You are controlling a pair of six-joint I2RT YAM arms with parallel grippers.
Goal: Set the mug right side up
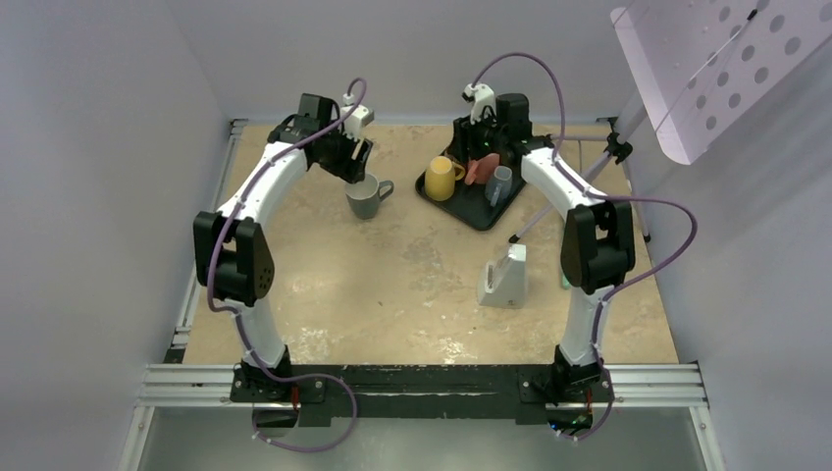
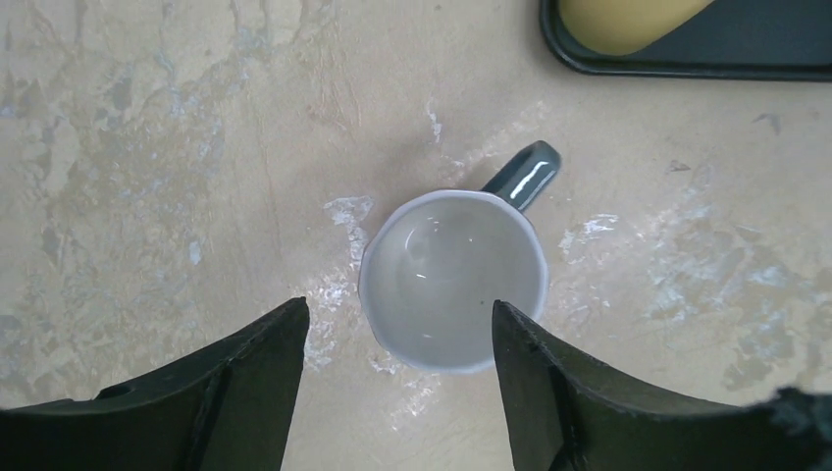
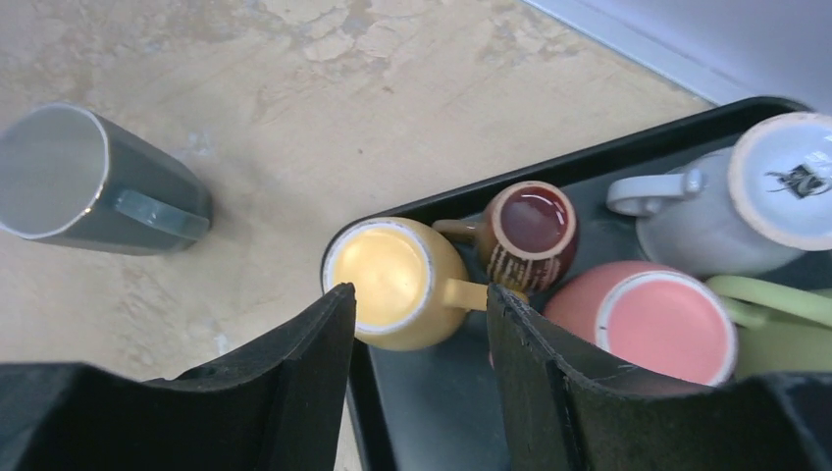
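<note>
The yellow mug's handle (image 1: 459,171) (image 3: 470,294) points at one finger instead of between both, so I need to turn my right gripper and bring it down to close around that handle.
A dark grey mug (image 1: 365,196) stands upright on the table left of the tray, mouth up, handle to the right. In the left wrist view the grey mug (image 2: 451,280) shows its pale inside and its handle (image 2: 525,175). My left gripper (image 1: 351,157) hangs just above it, open and empty; in its own view the left gripper (image 2: 397,312) has the near rim of the mug between its fingertips. My right gripper (image 1: 488,155) is open and empty over the tray. In its own view the right gripper (image 3: 420,294) is above a yellow mug (image 3: 388,280). The grey mug (image 3: 88,182) shows at that view's left.
A black tray (image 1: 473,212) at the back holds the yellow mug (image 1: 442,179), a brown mug (image 3: 530,231), a pink mug (image 3: 657,324), a white mug (image 3: 755,191) with its base up and a green mug (image 3: 775,304). A white wedge-shaped block (image 1: 504,277) stands mid-table. A perforated panel (image 1: 716,69) hangs at the upper right.
</note>
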